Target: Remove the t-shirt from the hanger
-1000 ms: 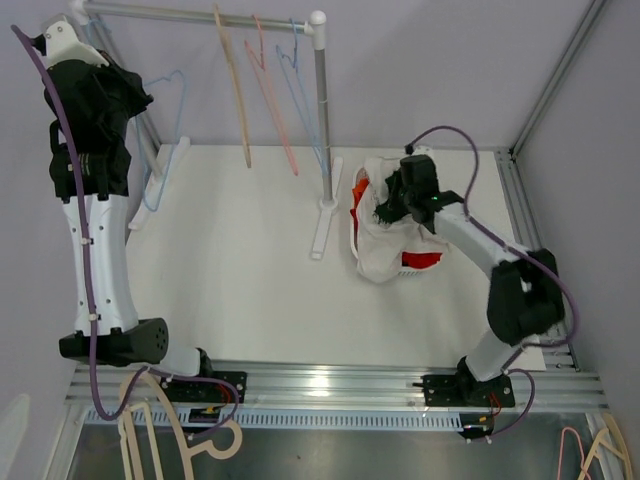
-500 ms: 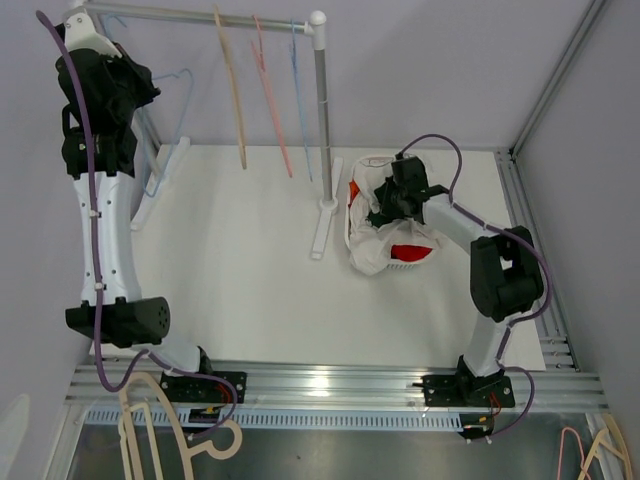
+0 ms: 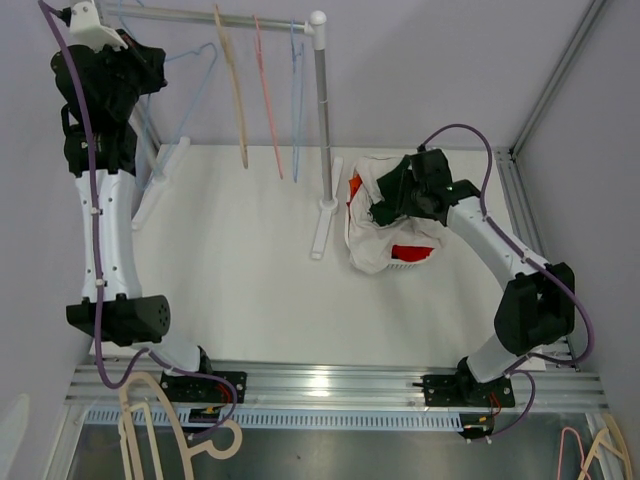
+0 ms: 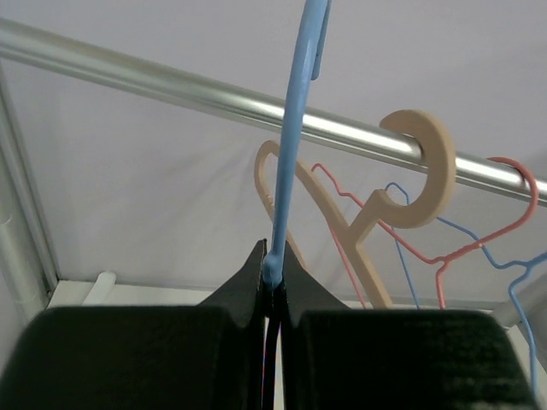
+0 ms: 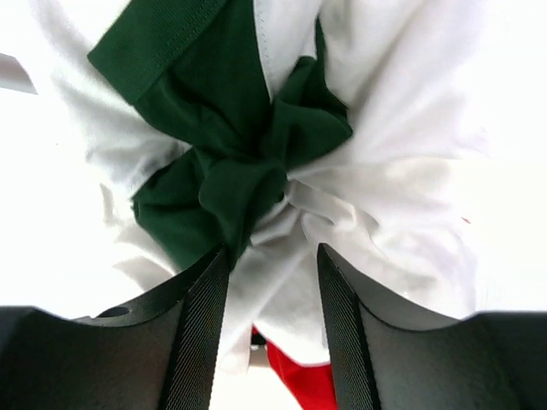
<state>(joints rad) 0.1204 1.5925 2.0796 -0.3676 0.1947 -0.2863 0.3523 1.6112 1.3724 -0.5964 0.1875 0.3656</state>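
Note:
I will next move the blue hanger (image 3: 196,82) with my left gripper away from my base to the rack's bar (image 4: 171,90), and then lower its hook onto the bar and let go.
The t-shirt (image 3: 372,248), white with a dark green collar (image 5: 231,162), lies crumpled in the white basket right of the rack's post. My right gripper (image 3: 386,212) hovers just above it and is open (image 5: 272,252); white cloth lies between the spread fingers, and the green fabric touches the left one. High at the far left, my left gripper (image 3: 150,62) is shut on a bare blue hanger (image 3: 196,82). In the left wrist view the blue hanger (image 4: 291,154) rises from the shut gripper (image 4: 273,256) in front of the rail (image 4: 171,90).
A wooden hanger (image 3: 236,90), a pink one (image 3: 266,100) and a blue wire one (image 3: 297,100) hang on the rail (image 3: 200,15). The rack's post (image 3: 322,110) and foot (image 3: 321,230) stand mid-table. Spare wooden hangers (image 3: 165,430) lie below the near edge.
The right gripper has opened and let the t-shirt go; the cloth has settled in the basket. The left gripper has carried the blue hanger toward the rail.

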